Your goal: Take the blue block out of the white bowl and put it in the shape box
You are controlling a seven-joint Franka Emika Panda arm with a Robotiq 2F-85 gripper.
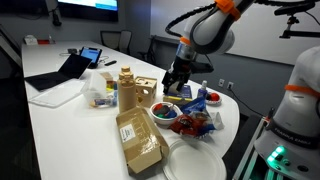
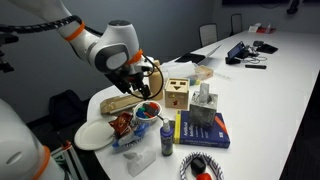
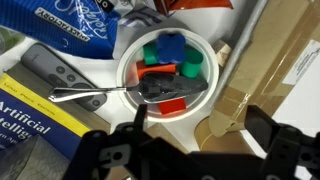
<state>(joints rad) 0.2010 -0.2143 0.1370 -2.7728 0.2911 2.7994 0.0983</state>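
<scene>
The blue block (image 3: 172,47) is below my gripper between green pieces, so my open gripper will next go down toward the bowl's edge by the red packet and over the block.
The white bowl (image 3: 205,50) sits in the middle of the wrist view and holds several coloured toy pieces and a metal spoon (image 3: 95,95). The blue block (image 3: 172,47) lies at the bowl's far side between green pieces. My gripper (image 3: 200,130) is open and empty, hovering above the bowl's near rim. In both exterior views my gripper (image 1: 178,75) (image 2: 140,85) hangs just above the bowl (image 1: 165,112) (image 2: 147,112). The shape box, a pale wooden cube (image 1: 146,95) (image 2: 178,93), stands next to the bowl. It is partly in the wrist view.
A tan bottle (image 1: 126,88) and a flat brown cardboard box (image 1: 140,140) flank the shape box. White plates (image 1: 195,160) lie at the table's end. A blue book (image 2: 205,128) and a blue packet (image 3: 75,25) lie near the bowl.
</scene>
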